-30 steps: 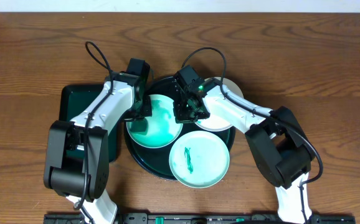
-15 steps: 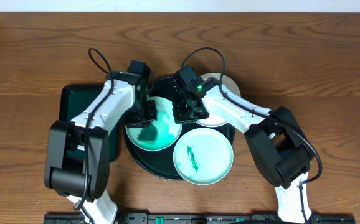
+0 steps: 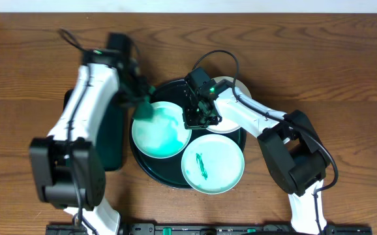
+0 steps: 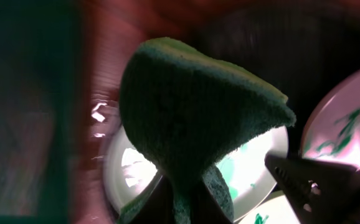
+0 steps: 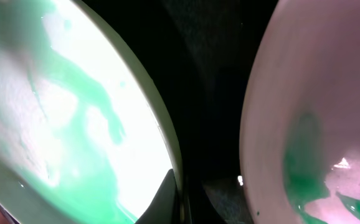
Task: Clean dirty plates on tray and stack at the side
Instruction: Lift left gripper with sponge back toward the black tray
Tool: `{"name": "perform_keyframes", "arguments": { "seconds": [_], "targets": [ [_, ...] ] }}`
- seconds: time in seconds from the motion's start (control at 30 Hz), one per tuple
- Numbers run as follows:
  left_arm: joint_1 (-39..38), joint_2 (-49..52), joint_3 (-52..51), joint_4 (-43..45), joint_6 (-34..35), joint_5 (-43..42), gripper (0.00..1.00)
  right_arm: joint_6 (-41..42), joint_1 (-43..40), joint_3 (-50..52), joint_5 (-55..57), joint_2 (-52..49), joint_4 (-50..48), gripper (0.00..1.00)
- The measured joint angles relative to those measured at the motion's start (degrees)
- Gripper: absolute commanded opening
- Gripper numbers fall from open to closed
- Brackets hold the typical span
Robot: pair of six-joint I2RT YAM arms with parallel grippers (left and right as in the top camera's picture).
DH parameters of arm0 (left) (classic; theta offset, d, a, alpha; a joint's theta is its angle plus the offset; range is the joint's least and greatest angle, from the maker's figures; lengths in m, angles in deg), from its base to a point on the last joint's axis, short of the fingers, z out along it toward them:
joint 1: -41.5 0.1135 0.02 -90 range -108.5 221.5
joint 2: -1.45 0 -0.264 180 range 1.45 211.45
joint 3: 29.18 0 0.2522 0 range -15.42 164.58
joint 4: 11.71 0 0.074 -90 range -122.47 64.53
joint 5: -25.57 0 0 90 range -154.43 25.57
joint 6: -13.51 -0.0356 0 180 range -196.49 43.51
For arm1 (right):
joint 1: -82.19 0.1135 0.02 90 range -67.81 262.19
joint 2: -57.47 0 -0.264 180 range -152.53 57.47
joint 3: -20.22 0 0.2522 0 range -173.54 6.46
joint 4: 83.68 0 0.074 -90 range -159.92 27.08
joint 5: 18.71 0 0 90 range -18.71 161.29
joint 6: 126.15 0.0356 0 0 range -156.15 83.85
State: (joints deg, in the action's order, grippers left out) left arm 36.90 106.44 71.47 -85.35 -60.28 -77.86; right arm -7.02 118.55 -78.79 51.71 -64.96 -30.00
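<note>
I will next lift my right gripper past the back plate, lower it and release the pale green plate's rim, since bare wooden table is to its right in the overhead view.
Three plates lie on the round black tray [image 3: 175,89]. The left plate [image 3: 161,129] is smeared pale green all over. My right gripper [image 3: 198,119] is shut on that plate's right rim [image 5: 179,168]. The front plate [image 3: 212,164] carries a small green scribble. The back right plate [image 3: 234,111] sits partly under my right arm and shows green marks [image 5: 311,180]. My left gripper [image 3: 138,98] hovers over the tray's back left edge, shut on a teal-green sponge [image 4: 192,112], which fills the middle of the left wrist view.
A rectangular dark green tray [image 3: 113,140] lies left of the black tray, partly under my left arm. Bare wooden table [image 3: 345,78] surrounds both trays.
My left gripper has lifted the sponge off the left plate and swung back and to the left. The front plate shifted slightly right. The right gripper has stayed put.
</note>
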Motion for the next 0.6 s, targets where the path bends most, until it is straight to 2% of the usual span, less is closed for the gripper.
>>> {"name": "perform_keyframes", "arguments": {
  "seconds": [0.1, 0.3, 0.6],
  "targets": [
    [4.4, -2.3, 3.8, -1.9, 0.0, 2.1, 0.07, -1.2, 0.0, -0.1, 0.0, 0.0, 0.0, 0.01],
    [12.5, -4.7, 4.8, -3.3, 0.0, 4.5, 0.07, -5.4, 0.2, -0.4, 4.0, 0.9, 0.7, 0.01],
    [16.7, -4.5, 4.8, -4.2, 0.0, 4.9, 0.07, -12.7, 3.6, -0.9, 26.3, 12.1, 2.5, 0.01]
  ]
}}
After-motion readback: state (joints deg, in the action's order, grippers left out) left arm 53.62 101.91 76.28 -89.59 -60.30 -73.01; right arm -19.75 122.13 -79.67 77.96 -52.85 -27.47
